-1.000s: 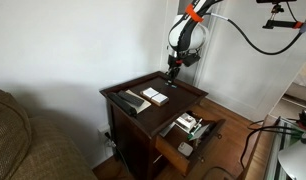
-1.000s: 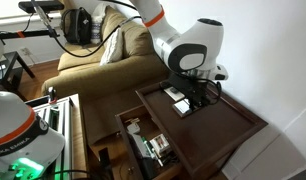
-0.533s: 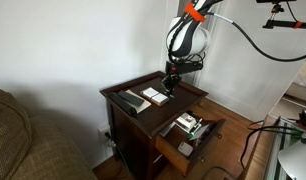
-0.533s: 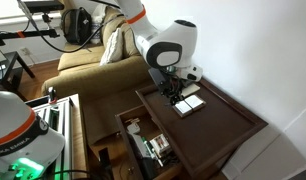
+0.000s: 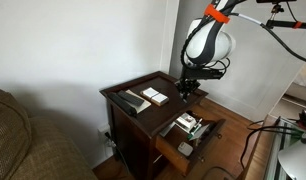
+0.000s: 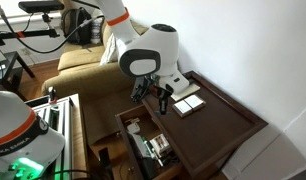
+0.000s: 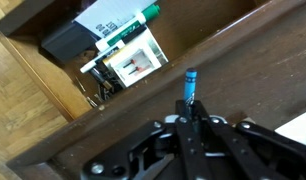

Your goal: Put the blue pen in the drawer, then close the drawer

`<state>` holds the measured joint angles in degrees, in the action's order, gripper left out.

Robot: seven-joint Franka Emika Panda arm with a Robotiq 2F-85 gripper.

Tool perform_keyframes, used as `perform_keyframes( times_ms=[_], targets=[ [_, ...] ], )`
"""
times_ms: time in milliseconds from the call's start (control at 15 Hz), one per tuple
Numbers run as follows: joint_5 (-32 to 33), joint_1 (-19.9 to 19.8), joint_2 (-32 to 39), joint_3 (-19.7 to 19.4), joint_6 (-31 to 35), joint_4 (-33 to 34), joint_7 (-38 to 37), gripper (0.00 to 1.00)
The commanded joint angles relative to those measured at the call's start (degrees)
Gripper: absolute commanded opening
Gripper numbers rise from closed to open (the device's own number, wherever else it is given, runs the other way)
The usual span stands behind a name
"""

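Note:
The gripper moves back past the table edge next, down into the open drawer beside the green marker [image 5: 196, 131], because the blue pen still hangs above the tabletop.
My gripper [image 7: 190, 120] is shut on the blue pen [image 7: 189, 84], which sticks out past the fingertips. In the wrist view the pen hangs above the dark tabletop, close to the edge over the open drawer [image 7: 38, 70]. In both exterior views the gripper [image 5: 188, 90] [image 6: 162, 101] hovers above the table edge on the drawer side. The dark brown drawer [image 5: 174, 150] [image 6: 125, 135] is pulled out and holds a green marker [image 7: 128, 26], a white box [image 7: 133, 65] and a black item [image 7: 68, 40].
White cards [image 5: 153, 96] [image 6: 188, 101] and a dark flat item [image 5: 126, 100] lie on the side table [image 5: 178, 90]. A sofa [image 5: 18, 140] [image 6: 93, 60] stands beside the table. Cables and my own arm's base [image 6: 18, 135] are close by, with a wooden floor below.
The gripper has carried the pen from over the middle of the tabletop, near the white cards, to the table edge above the open drawer. The drawer has not moved.

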<state>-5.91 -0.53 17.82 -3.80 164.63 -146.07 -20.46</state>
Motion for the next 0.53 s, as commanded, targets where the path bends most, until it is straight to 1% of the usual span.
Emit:
perform_keyframes(
  times_ms=[0,400,467],
  targets=[
    [-4.6,0.7,-2.4,-1.2,1.4,-4.4,-4.0,0.03],
    [-12.8,-2.3,-0.2,1.5,0.2,-4.7,-2.2,0.03],
    [-13.0,-1.9,0.2,0.5,0.5,-5.1,-3.3,0.03]
  ],
)
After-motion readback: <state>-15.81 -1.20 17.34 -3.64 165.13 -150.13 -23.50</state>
